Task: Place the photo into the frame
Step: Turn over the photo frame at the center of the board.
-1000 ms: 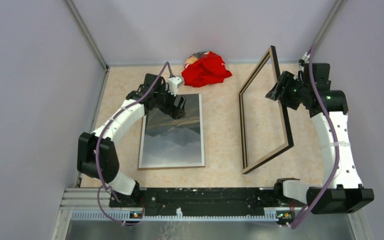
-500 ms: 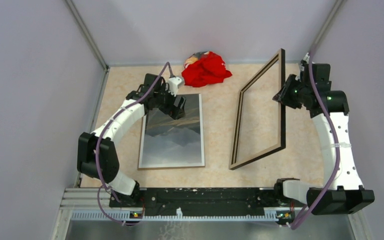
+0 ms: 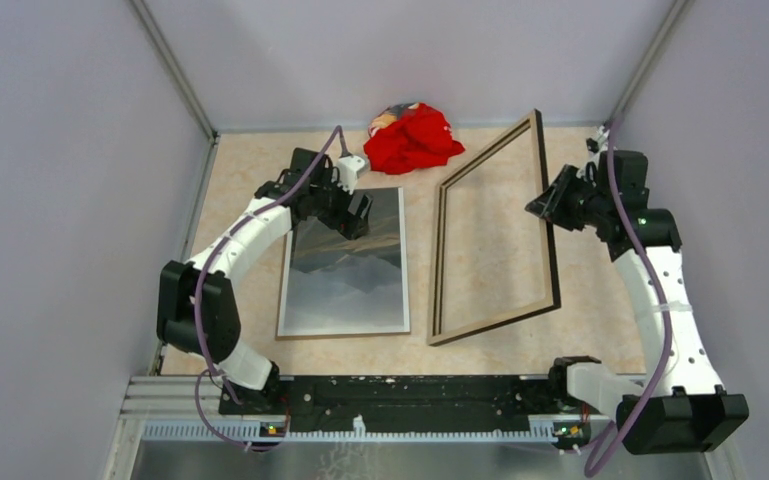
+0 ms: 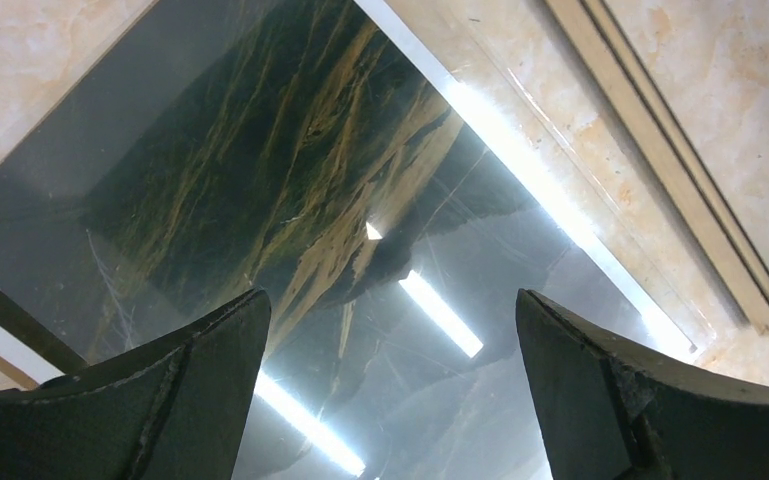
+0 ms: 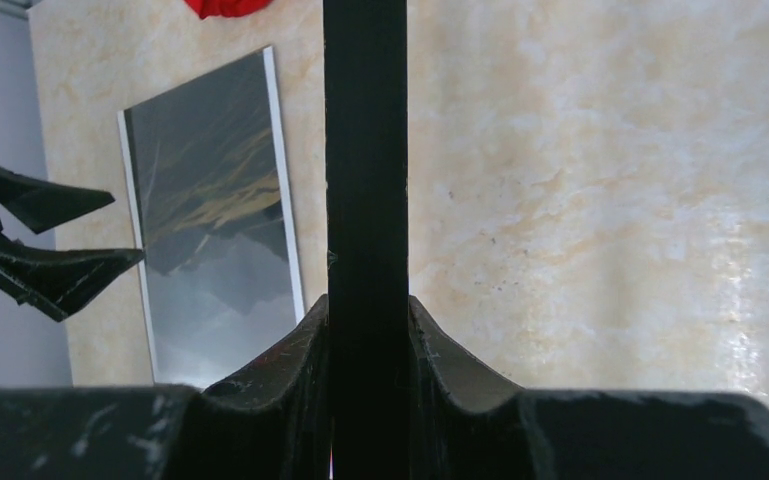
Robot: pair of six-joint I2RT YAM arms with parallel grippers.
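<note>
I need to lower the frame's raised bar onto the bare table below next with my right gripper, tipping the fingers downward, and let go, since the frame (image 3: 490, 232) is still tilted.
The photo (image 3: 345, 275), a mountain landscape with white margins, lies flat on the table left of centre; it also shows in the left wrist view (image 4: 260, 170) and the right wrist view (image 5: 215, 215). My left gripper (image 3: 358, 213) is open and hovers just above the photo's far end (image 4: 390, 300). The frame (image 3: 490, 232) stands tilted, its pale wood side toward the camera, right of the photo. My right gripper (image 3: 550, 205) is shut on the frame's right rail, seen as a black bar (image 5: 365, 150) between the fingers.
A crumpled red cloth (image 3: 412, 138) lies at the back of the table near the wall. Grey walls close in the left, right and back sides. The black rail with the arm bases (image 3: 410, 390) runs along the near edge.
My right gripper has carried the frame leftward toward the photo and tipped it lower. The left arm and the photo have not moved.
</note>
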